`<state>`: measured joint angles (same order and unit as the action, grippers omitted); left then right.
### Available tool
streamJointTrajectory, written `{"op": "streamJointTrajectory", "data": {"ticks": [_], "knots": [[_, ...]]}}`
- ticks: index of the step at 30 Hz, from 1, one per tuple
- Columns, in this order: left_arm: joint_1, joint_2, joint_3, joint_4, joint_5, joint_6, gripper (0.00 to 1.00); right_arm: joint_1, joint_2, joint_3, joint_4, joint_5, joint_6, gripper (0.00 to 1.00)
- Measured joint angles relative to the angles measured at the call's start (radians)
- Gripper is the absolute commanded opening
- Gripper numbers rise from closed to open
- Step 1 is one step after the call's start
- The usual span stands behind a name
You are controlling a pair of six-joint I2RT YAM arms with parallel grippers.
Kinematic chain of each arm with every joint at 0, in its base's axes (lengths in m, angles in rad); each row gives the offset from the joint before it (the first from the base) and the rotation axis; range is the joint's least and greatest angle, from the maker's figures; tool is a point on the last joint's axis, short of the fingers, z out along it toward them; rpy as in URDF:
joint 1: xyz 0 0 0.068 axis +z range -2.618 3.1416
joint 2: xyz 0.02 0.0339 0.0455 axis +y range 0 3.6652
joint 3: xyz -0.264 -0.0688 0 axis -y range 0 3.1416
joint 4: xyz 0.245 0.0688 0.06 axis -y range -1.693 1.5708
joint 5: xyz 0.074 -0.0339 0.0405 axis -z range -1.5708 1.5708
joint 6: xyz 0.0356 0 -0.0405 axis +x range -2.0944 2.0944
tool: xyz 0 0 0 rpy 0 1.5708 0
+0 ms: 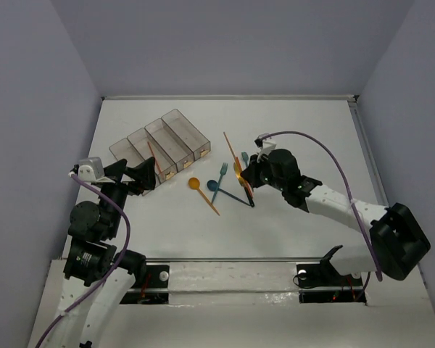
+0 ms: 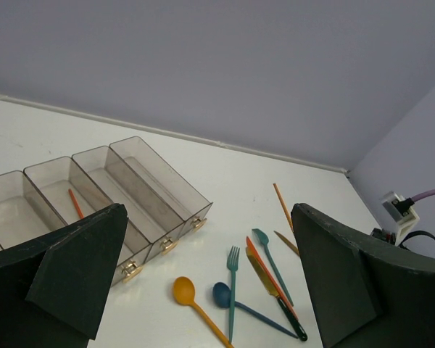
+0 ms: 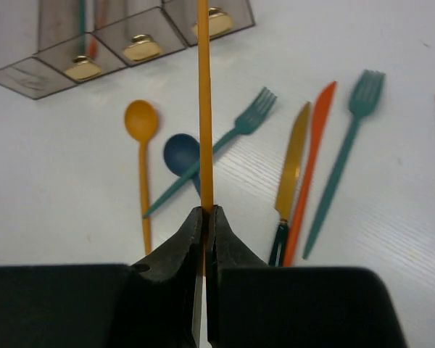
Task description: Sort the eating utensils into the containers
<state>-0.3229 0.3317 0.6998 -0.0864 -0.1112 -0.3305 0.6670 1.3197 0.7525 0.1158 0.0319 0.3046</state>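
My right gripper carries the orange utensil to the left in the top view next, over the near end of the bin with an orange stick.
My right gripper (image 3: 205, 212) is shut on the end of a thin orange utensil (image 3: 204, 109), which sticks straight out from the jaws toward the containers (image 3: 130, 29). From above, this gripper (image 1: 242, 176) hovers over the loose utensils. Under it lie an orange spoon (image 3: 141, 123), a blue spoon (image 3: 181, 154), two teal forks (image 3: 246, 119), a gold knife (image 3: 293, 167) and an orange knife (image 3: 312, 152). The four joined smoky bins (image 1: 175, 130) stand to the left, and an orange utensil (image 2: 75, 203) lies in one of them. My left gripper (image 1: 138, 177) is open and empty beside the bins' near ends.
A brownish utensil (image 2: 286, 243) lies apart, right of the pile. Small gold knobs (image 2: 130, 270) mark the bins' front ends. Grey walls close the table in at the back and both sides. The right arm's purple cable (image 1: 333, 156) arcs over the right half.
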Motion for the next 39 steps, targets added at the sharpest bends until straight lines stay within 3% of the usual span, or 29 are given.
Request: {"op": "streamJointTrajectory", "data": {"ticks": [6,11,23,33,36,37,39], "knots": [[0.005,-0.005,0.000,0.000,-0.002,0.000,0.99,0.009,0.183,0.123,0.116,-0.253,0.009,0.00],[0.011,-0.014,0.000,0.000,-0.007,0.000,0.99,0.069,0.419,0.385,0.148,-0.338,0.036,0.00],[0.011,-0.016,0.000,0.000,-0.009,0.000,0.99,0.178,0.874,0.974,0.114,-0.342,0.121,0.00],[0.011,-0.016,0.000,0.000,-0.009,0.000,0.99,0.206,1.085,1.219,-0.038,-0.273,0.145,0.01],[0.011,-0.017,0.000,0.000,-0.009,0.000,0.99,0.211,1.095,1.244,-0.071,-0.259,0.146,0.16],[0.011,-0.017,0.000,0.000,-0.009,0.000,0.99,0.211,1.099,1.258,-0.082,-0.256,0.146,0.27],[0.011,-0.018,0.000,0.000,-0.009,0.000,0.99,0.214,1.112,1.291,-0.104,-0.252,0.146,0.33]]}}
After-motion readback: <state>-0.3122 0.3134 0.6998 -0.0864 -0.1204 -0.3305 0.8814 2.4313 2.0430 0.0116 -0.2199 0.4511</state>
